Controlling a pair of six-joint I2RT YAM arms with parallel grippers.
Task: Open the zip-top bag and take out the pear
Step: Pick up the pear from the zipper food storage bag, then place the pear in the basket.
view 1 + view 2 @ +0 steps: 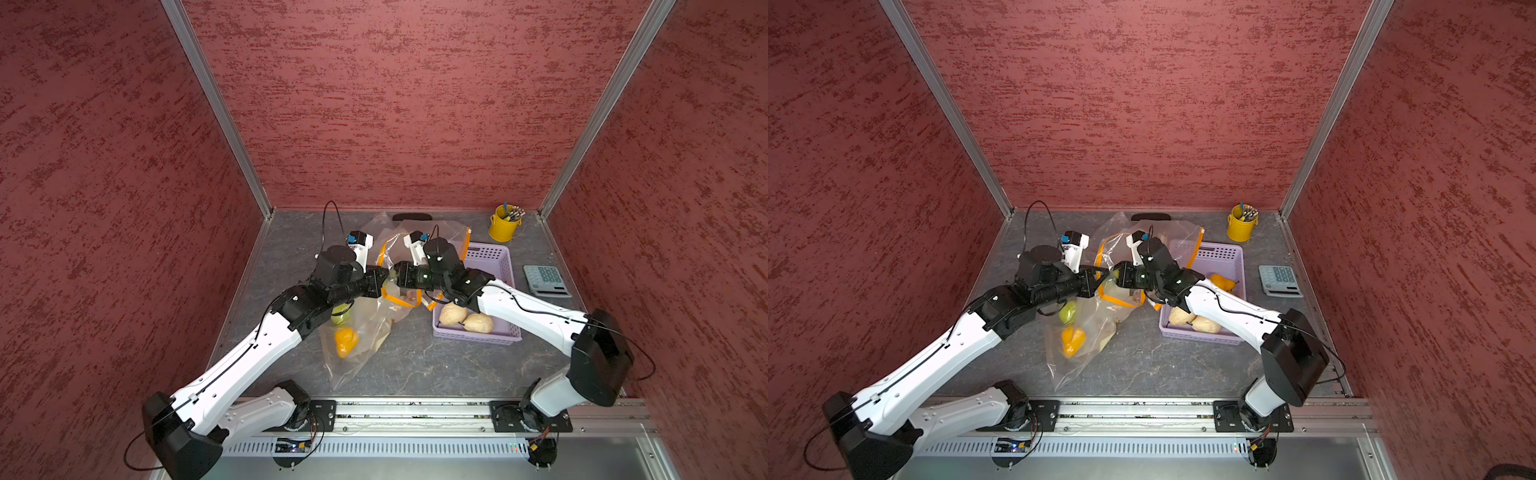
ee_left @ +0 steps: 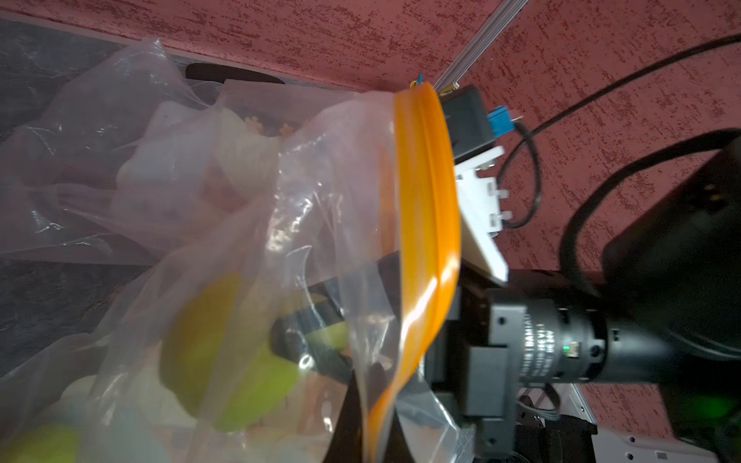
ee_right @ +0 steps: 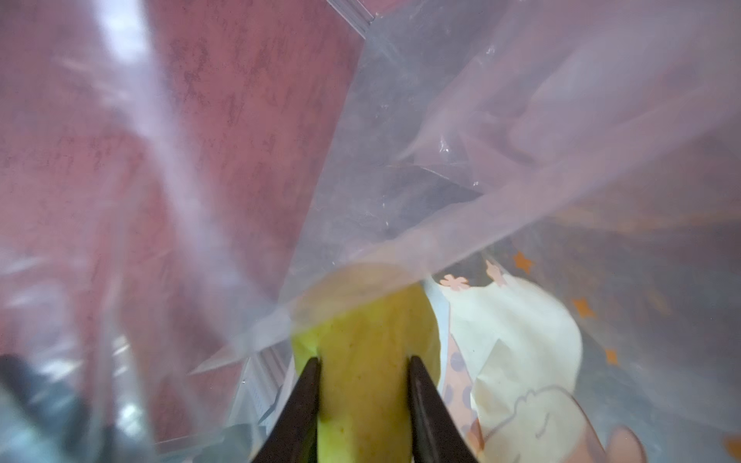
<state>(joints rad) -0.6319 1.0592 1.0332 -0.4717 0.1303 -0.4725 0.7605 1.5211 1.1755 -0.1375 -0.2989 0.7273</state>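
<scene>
The purple basket [image 1: 1202, 267] stands to the right of the gripper, beside the bag. My right gripper pulls out of the bag next, lowers the pear [image 1: 1113, 274] into that basket and then releases it.
The clear zip-top bag with an orange zip rim [image 1: 380, 253] [image 1: 1100, 253] stands raised at mid-table. My left gripper [image 1: 384, 276] [image 2: 375, 425] is shut on that orange rim [image 2: 425, 200], with the strip pinched between its dark fingers. My right gripper [image 1: 395, 279] [image 3: 365, 360] reaches in among the plastic and is shut on the yellow-green pear [image 3: 361, 320]. The pear [image 2: 232, 352] also shows through the bag wall in the left wrist view. In a top view only a sliver of the pear [image 1: 1113, 274] shows between the two grippers.
Clear plastic toward the front holds a yellow pepper [image 1: 345, 340] and a green fruit [image 1: 341, 316]. A purple basket [image 1: 490, 253] at the right holds two beige lumps [image 1: 453, 313]. A yellow bucket [image 1: 503, 226] and a calculator [image 1: 546, 280] lie further right. A second orange-edged bag [image 1: 467, 241] lies behind.
</scene>
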